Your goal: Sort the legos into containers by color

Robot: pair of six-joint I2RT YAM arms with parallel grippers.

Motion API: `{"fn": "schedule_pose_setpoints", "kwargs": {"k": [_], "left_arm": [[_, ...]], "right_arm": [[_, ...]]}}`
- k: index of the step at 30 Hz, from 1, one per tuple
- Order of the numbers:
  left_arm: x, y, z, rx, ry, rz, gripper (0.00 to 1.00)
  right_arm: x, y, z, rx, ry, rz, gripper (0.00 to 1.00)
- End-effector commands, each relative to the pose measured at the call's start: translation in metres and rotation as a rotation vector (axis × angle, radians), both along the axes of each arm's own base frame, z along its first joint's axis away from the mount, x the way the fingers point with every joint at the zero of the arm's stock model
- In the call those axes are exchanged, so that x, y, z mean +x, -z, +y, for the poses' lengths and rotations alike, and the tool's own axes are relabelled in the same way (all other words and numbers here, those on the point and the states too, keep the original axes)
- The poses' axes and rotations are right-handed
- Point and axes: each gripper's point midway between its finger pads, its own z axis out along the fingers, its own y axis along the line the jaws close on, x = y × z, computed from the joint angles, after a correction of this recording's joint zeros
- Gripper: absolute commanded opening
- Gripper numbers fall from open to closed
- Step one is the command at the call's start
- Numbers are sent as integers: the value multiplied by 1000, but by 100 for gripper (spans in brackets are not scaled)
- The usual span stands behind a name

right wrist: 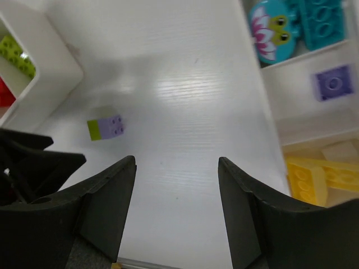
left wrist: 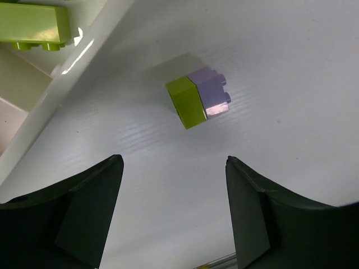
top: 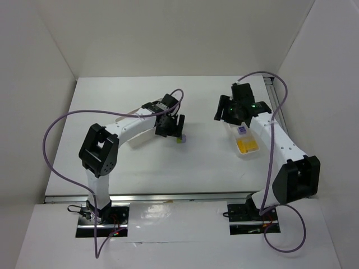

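The stack [top: 179, 139] is below the robot's right gripper and to its left in the top view, so the robot needs to swing the gripper that way and lower it onto the stack's purple half.
A small stack of two legos [left wrist: 197, 100], lime green joined to purple, lies on its side on the white table. My left gripper [left wrist: 174, 160] hovers open just short of it, nothing between its fingers. From above, the stack [top: 179, 139] sits right beside the left gripper [top: 173, 128]. The right gripper [right wrist: 176, 161] is open and empty over bare table, with the same stack [right wrist: 105, 128] ahead to its left. The narrow tray [right wrist: 272, 106] holds cyan legos [right wrist: 322, 22], a purple lego [right wrist: 333, 84] and yellow legos [right wrist: 320, 176]. The wide tray [right wrist: 50, 73] holds a lime lego [right wrist: 14, 53] and a red one [right wrist: 4, 92].
A cyan frog-faced piece [right wrist: 272, 31] lies in the narrow tray's far compartment. The wide tray [top: 136, 141] is mostly hidden under the left arm; its wall [left wrist: 84, 50] runs close to the left gripper. The narrow tray [top: 248, 155] lies under the right arm. White walls enclose the table.
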Motion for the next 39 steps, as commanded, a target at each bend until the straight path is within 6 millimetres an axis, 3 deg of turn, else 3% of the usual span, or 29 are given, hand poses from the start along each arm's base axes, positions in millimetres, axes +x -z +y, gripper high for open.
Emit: {"fn": "schedule_pose_setpoints", "kwargs": {"k": [1,3,5,6,10,13,14,17,25,29,35,39], "left_arm": [[8,4,2,-7,8,5,83],[6,9,5,-12,-3,28,80],[2,1,2,-43,9,20,78],[-2,-12,1,-67,44,2,76],[-19,-23,9,-55,85,22,70],[-22,-13,30,27,56,43,68],[-21,-7,45,43,22,57,68],[-17,-1,65,24,-40,86,68],[-9,-20,62,-68,-49,64,66],[-9,-32,58,-100,-46,47,66],[-2,-33,59,-108,-64,42,66],[3,-41,58,-133,-63,30,65]], "right_arm": [[3,-5,26,-58,-105,-14,68],[-4,7,39,-49,-165,20,65],[-16,21,67,-18,-292,59,65],[-20,26,74,-34,-362,62,65],[-34,61,96,-130,-509,147,64],[-40,88,108,-259,-583,199,62],[-40,101,111,-298,-599,220,62],[-38,114,123,-406,-644,194,62],[-1,123,148,-450,-666,38,77],[16,136,153,-460,-664,0,78],[29,149,173,-399,-723,-43,78],[35,145,181,-391,-754,-77,78]]}}
